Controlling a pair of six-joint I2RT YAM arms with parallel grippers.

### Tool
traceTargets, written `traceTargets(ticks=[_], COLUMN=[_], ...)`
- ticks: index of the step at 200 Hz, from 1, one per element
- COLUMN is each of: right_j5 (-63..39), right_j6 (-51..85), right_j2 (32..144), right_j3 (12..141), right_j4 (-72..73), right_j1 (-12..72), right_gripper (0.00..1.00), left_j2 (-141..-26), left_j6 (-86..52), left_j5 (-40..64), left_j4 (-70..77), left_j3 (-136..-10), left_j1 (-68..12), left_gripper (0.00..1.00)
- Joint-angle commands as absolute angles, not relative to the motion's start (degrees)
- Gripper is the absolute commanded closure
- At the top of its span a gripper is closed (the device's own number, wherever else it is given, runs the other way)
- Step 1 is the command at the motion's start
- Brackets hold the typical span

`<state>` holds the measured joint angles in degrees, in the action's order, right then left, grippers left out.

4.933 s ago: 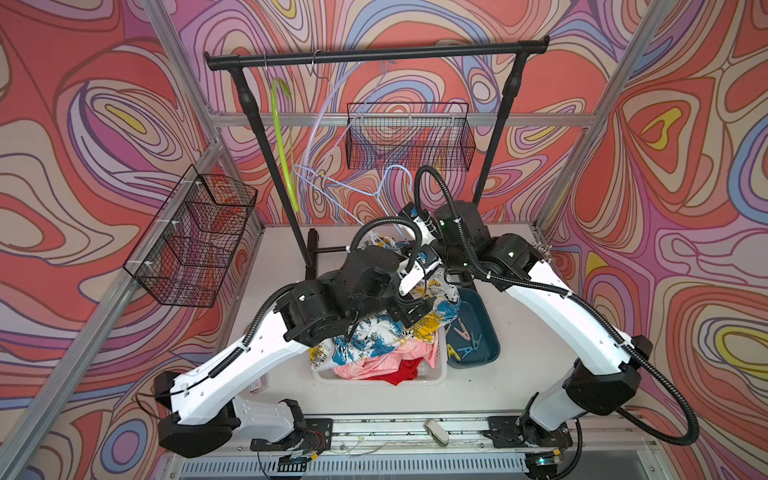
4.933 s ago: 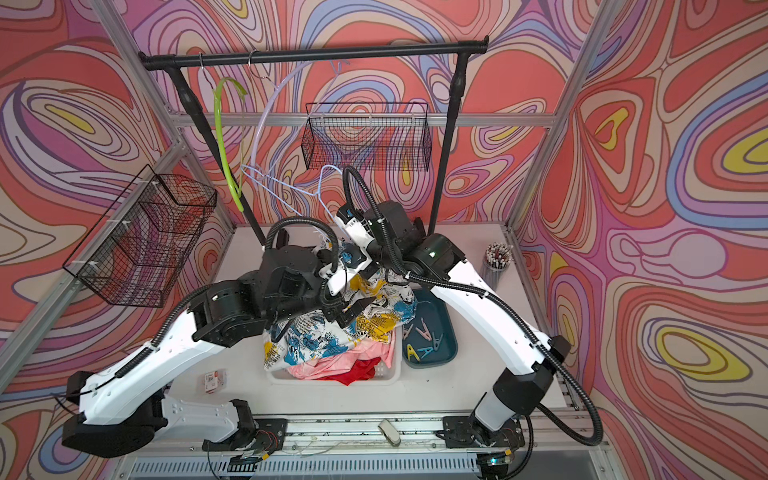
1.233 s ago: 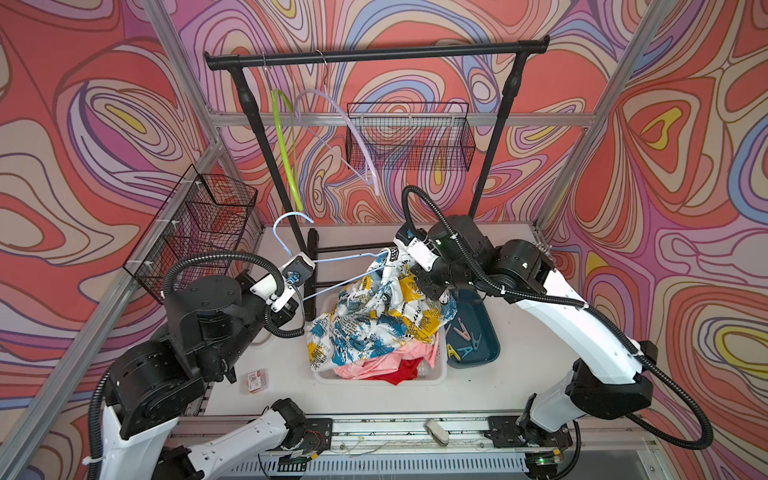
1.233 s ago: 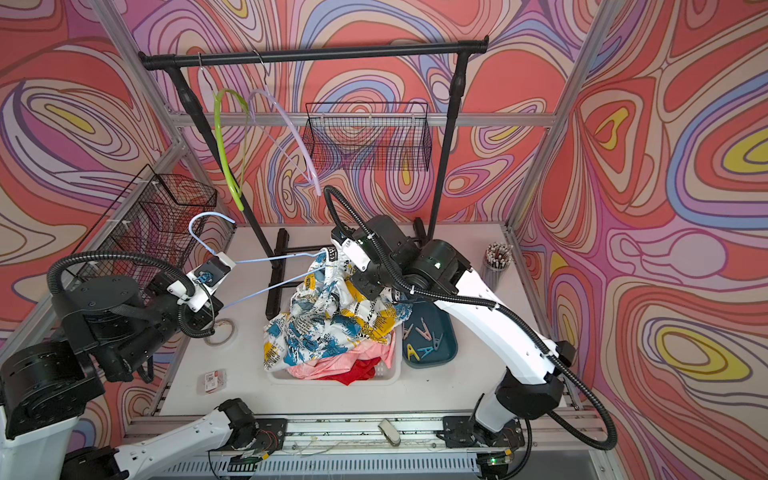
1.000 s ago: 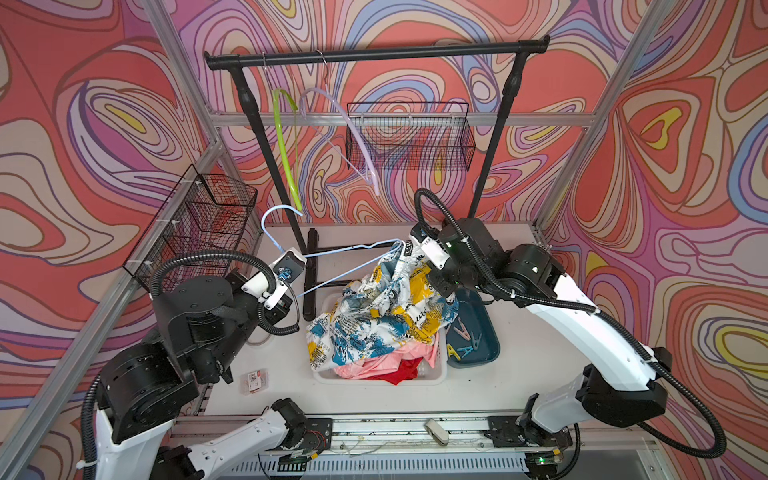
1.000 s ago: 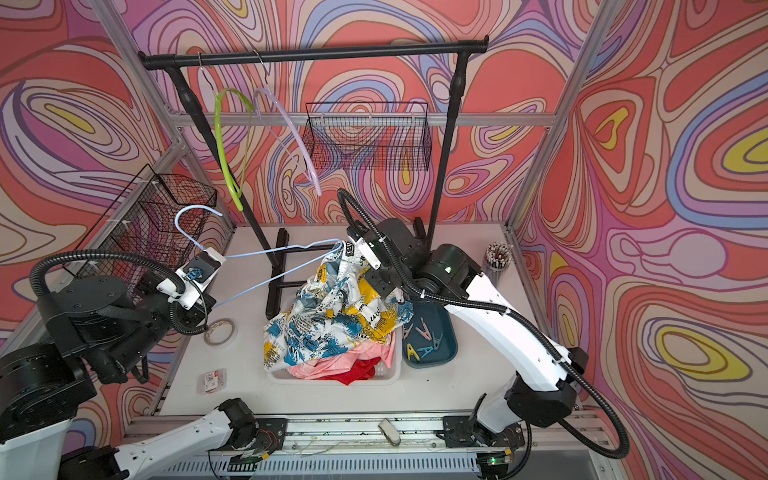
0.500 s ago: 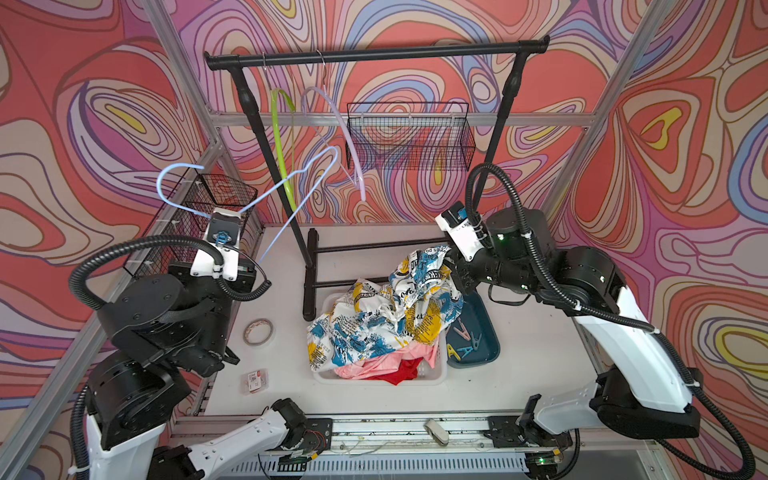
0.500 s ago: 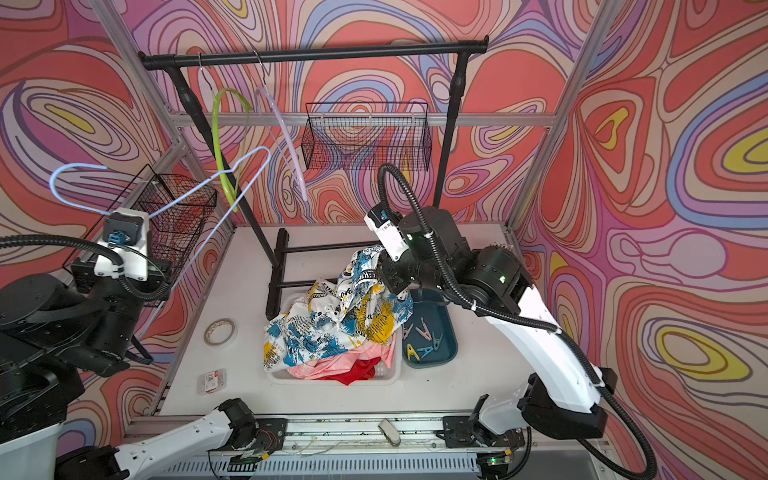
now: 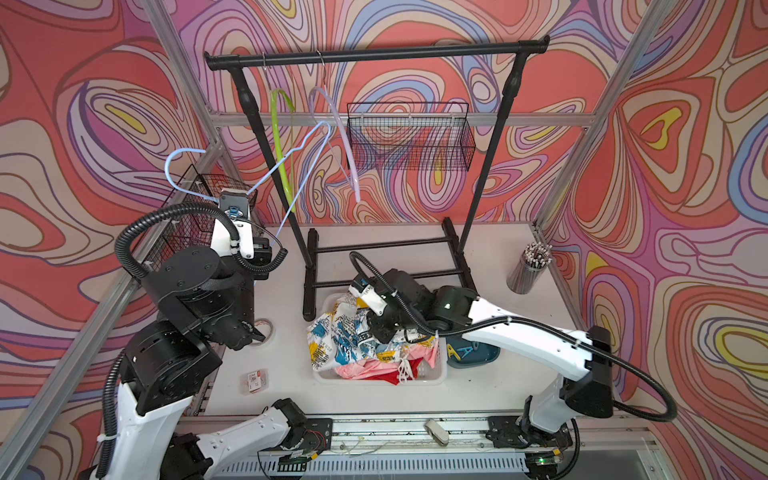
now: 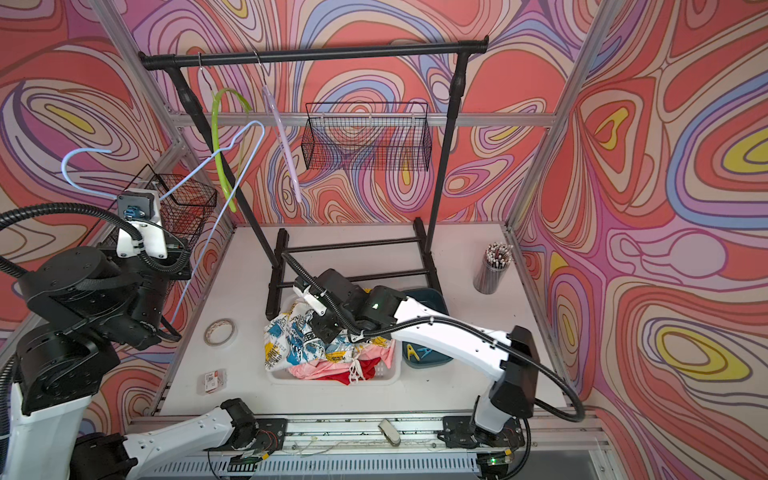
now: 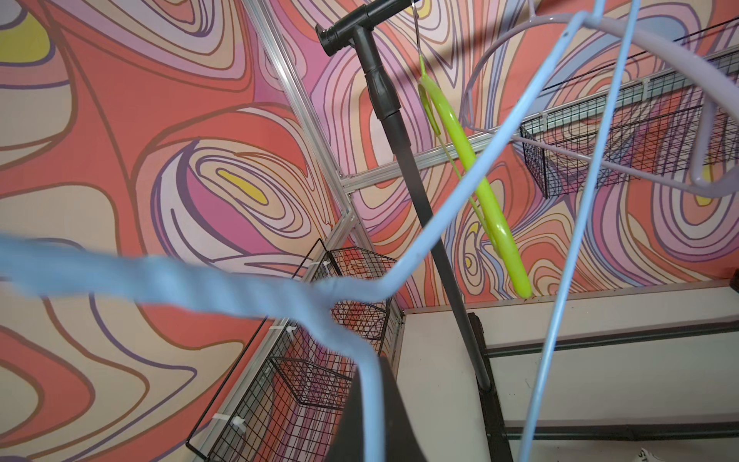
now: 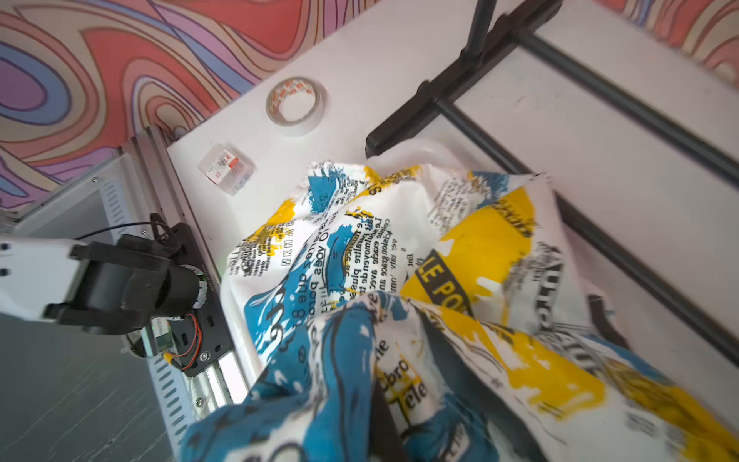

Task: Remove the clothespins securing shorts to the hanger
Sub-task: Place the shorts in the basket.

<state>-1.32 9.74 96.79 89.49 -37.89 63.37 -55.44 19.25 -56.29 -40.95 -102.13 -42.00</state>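
The white basket holding the pink and red shorts (image 9: 388,379) is below my right gripper, so next I will lower the newspaper-print shorts onto the others and let go of the cloth.
My left gripper (image 11: 374,424) is shut on the neck of a light blue wire hanger (image 9: 307,166), held high at the left near the side wire basket. No cloth hangs on it. My right gripper (image 12: 386,424) is shut on the newspaper-print shorts (image 9: 340,336), which it holds low over the white basket (image 9: 415,379). Pale pink shorts (image 9: 361,368) and red shorts (image 9: 388,379) lie under them in the basket. Two clothespins, a yellow one (image 9: 455,353) and a light blue one (image 9: 468,349), lie in the teal tray (image 9: 482,358) beside the basket.
A black clothes rack (image 9: 374,50) stands behind, with a green hanger (image 9: 280,137) and a lilac hanger (image 9: 347,158) on its bar. A wire basket (image 9: 409,141) hangs at the back, another (image 9: 195,224) on the left wall. A tape roll (image 10: 220,331), a small box (image 10: 212,380) and a pen cup (image 9: 525,274) stand on the table.
My left gripper has swung the blue hanger up and to the left, away from the shorts. My right gripper has come down to the basket with the printed shorts.
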Motion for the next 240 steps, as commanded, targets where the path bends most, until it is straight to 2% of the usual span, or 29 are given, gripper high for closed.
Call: traceTargets(ticks=[1, 48, 73, 143, 162, 171, 212, 240], right_j5=[-2.8, -2.4, -4.1, -3.8, -2.9, -2.2, -0.2, 2.7], right_j6=[12.9, 15.0, 18.1, 23.2, 23.4, 23.4, 19.4, 14.6], right_j2=[100.1, 110.4, 114.0, 112.4, 110.0, 108.0, 98.1, 96.4], right_j3=[88.2, 88.0, 83.7, 70.8, 71.3, 71.9, 76.4, 82.8], right_j4=[-24.3, -17.8, -15.4, -16.6, -18.5, -19.6, -23.0, -27.1], right_j1=[64.5, 64.5, 64.5, 64.5, 64.5, 64.5, 64.5, 64.5], right_gripper=[1.00, 1.00, 1.00, 1.00, 0.74, 0.67, 0.50, 0.47], left_j2=[-53.6, -51.6, -51.3, -54.6, -55.7, -56.1, -55.4, -55.9], left_j6=[15.5, 12.8, 10.2, 6.8, 5.1, 4.5, 3.3, 1.6], left_j5=[-56.4, -56.2, -55.1, -51.6, -50.8, -50.7, -50.0, -48.0], left_j4=[-41.3, -43.5, -46.7, -51.0, -53.7, -55.1, -56.3, -58.9], left_j3=[-100.9, -98.1, -98.2, -99.4, -99.7, -99.9, -100.5, -101.7], left_j1=[-41.8, -41.8, -41.8, -41.8, -41.8, -41.8, -41.8, -41.8], left_gripper=[1.00, 1.00, 1.00, 1.00, 1.00, 1.00, 1.00, 1.00])
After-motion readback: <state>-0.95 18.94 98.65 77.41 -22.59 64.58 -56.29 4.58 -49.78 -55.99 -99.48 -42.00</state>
